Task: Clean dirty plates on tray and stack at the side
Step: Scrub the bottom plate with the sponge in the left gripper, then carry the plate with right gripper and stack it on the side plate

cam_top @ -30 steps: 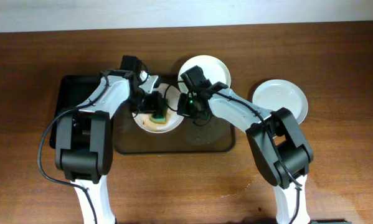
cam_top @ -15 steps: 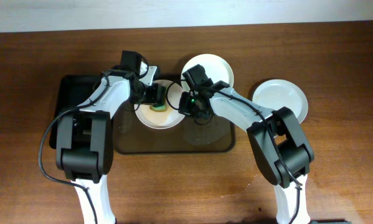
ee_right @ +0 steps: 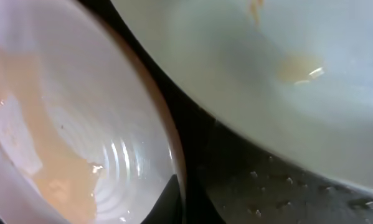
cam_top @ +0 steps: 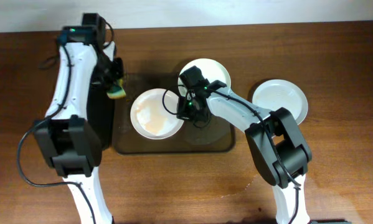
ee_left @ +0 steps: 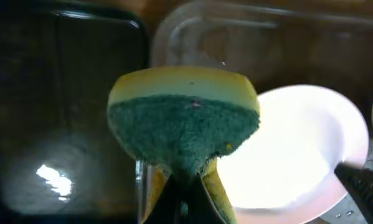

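I should lift the plate in my right gripper and carry it to the right in the overhead view, then down onto the third plate (cam_top: 279,103), because the third plate is off the tray.
My left gripper (cam_top: 115,87) is shut on a yellow and green sponge (cam_top: 117,93) and holds it at the left edge of the brown tray (cam_top: 174,144); the sponge is in the middle of the left wrist view (ee_left: 183,121). A white plate (cam_top: 154,114) with a brownish smear lies on the tray. My right gripper (cam_top: 185,110) is shut on its right rim, seen close in the right wrist view (ee_right: 179,198). A second plate (cam_top: 206,72) sits at the tray's back edge. A third plate (cam_top: 279,99) lies on the table to the right.
A smaller black tray (cam_top: 65,93) lies left of the brown tray, partly under my left arm; it shows in the left wrist view (ee_left: 49,93). The wooden table (cam_top: 335,162) surrounds the trays.
My left gripper has lifted the sponge off the smeared plate and swung it left and back, to the black tray's edge. My right gripper has kept its hold on the plate's rim.
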You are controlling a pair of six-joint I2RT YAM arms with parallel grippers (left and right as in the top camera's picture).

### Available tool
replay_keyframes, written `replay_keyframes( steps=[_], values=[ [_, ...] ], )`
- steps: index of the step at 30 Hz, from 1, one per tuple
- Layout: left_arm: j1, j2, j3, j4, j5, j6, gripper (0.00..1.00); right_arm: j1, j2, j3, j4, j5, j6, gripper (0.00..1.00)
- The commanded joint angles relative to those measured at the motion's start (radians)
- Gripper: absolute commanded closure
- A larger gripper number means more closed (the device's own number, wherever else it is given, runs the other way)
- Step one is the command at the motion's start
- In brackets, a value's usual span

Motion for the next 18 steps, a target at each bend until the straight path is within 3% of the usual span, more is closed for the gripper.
replay_keyframes(
  steps=[1, 4, 8, 13, 18],
  values=[
    [0.068, 0.0, 0.034, -0.002, -0.015, 0.03, 0.99, 0.008, 0.031, 0.124, -0.169, 0.136, -0.121, 0.96],
    [0.122, 0.0, 0.033, 0.001, -0.014, 0.03, 0.99, 0.027, 0.019, 0.276, -0.377, 0.348, -0.178, 0.96],
    [0.132, 0.0, -0.076, -0.002, -0.035, 0.03, 0.99, 0.066, -0.046, 0.366, -0.492, 0.536, -0.204, 0.96],
    [0.243, 0.001, -0.373, 0.126, -0.063, 0.029, 0.99, 0.156, -0.196, 0.377, -0.538, 0.857, -0.21, 0.96],
    [0.272, 0.001, -0.492, 0.25, -0.062, 0.029, 0.99, 0.31, -0.222, 0.376, -0.547, 1.341, -0.23, 0.96]
  ],
)
